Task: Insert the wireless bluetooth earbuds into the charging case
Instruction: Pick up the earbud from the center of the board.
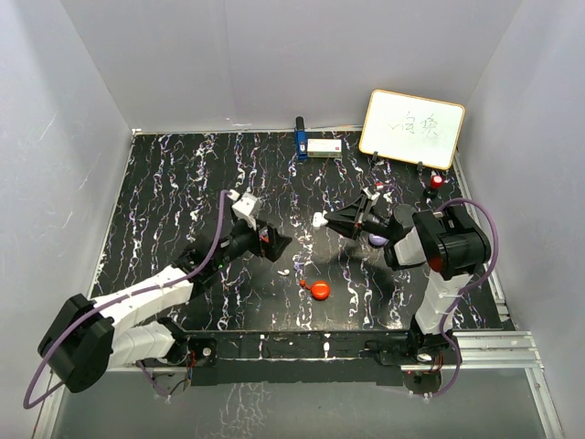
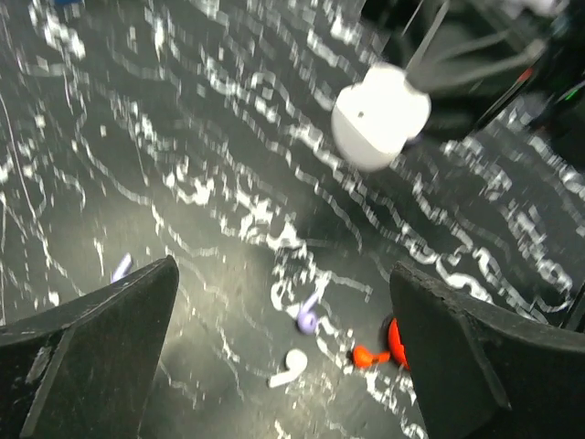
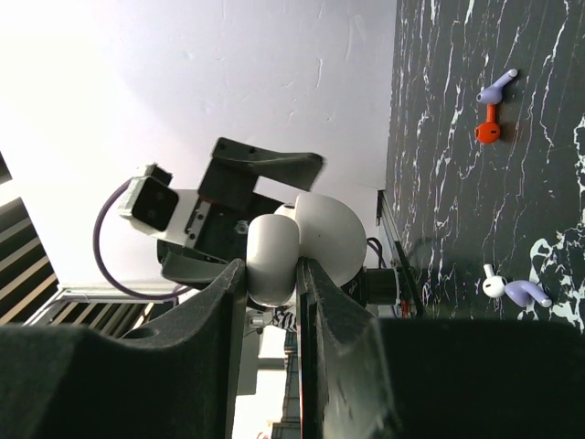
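Note:
The white earbud is lying loose on the tabletop below my open left gripper, so I will lower the fingers to both sides of its round head (image 1: pixel 285 272) (image 2: pixel 295 359) and close them.
My right gripper (image 1: pixel 331 219) is shut on a white charging case (image 1: pixel 318 219) with its lid open, held above the table's middle. In the right wrist view the case (image 3: pixel 324 233) sits between the fingers. My left gripper (image 1: pixel 271 242) is open and empty, hovering over the earbuds. In the left wrist view a white earbud (image 2: pixel 290 366), a purple earbud (image 2: pixel 308 315) and a red earbud (image 2: pixel 364 355) lie on the table between the fingers, with the case (image 2: pixel 379 114) beyond them. The top view shows the white earbud (image 1: pixel 283 273) and the red earbud (image 1: pixel 303 283).
A round red pod (image 1: pixel 320 291) lies beside the red earbud. A purple pod (image 1: pixel 377 240) sits under the right arm. A whiteboard (image 1: pixel 411 128), a blue item (image 1: pixel 300 139), a white box (image 1: pixel 324 146) and a small red object (image 1: pixel 437 181) stand at the back.

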Tool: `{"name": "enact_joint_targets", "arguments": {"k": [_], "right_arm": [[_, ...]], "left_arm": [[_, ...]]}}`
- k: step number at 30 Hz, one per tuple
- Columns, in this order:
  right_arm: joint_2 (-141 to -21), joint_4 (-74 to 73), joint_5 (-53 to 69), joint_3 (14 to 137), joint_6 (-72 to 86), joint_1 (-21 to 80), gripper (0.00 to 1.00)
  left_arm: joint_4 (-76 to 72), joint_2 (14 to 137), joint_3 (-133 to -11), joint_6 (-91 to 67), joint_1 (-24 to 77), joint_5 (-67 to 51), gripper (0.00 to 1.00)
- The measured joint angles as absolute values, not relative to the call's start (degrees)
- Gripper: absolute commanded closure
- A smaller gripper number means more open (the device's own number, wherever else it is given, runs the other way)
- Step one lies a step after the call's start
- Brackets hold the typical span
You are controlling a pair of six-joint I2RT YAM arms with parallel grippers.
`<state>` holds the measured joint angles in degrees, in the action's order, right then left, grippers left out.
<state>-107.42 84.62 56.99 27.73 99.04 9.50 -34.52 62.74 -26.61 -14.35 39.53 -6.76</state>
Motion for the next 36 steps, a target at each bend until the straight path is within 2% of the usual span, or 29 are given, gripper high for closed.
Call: {"name": "enact_joint_targets", "arguments": {"k": [5, 13, 36], "right_arm": [[-106.8, 84.6, 57.49, 27.73, 97.34, 8.58, 1.0], [-99.42, 83.88, 58.46, 27.73, 90.43, 8.12, 1.0], [-96.68, 82.48, 58.89, 27.49, 86.61, 7.14, 1.0]], "left_arm": [[-19.77, 67.33, -31.81, -13.02, 41.76, -4.84, 0.05], [-8.78, 75.85, -39.51, -9.54, 48.8, 1.08, 0.09], [-1.98, 84.55, -41.25, -5.5, 53.45, 6.24, 0.29]]}}
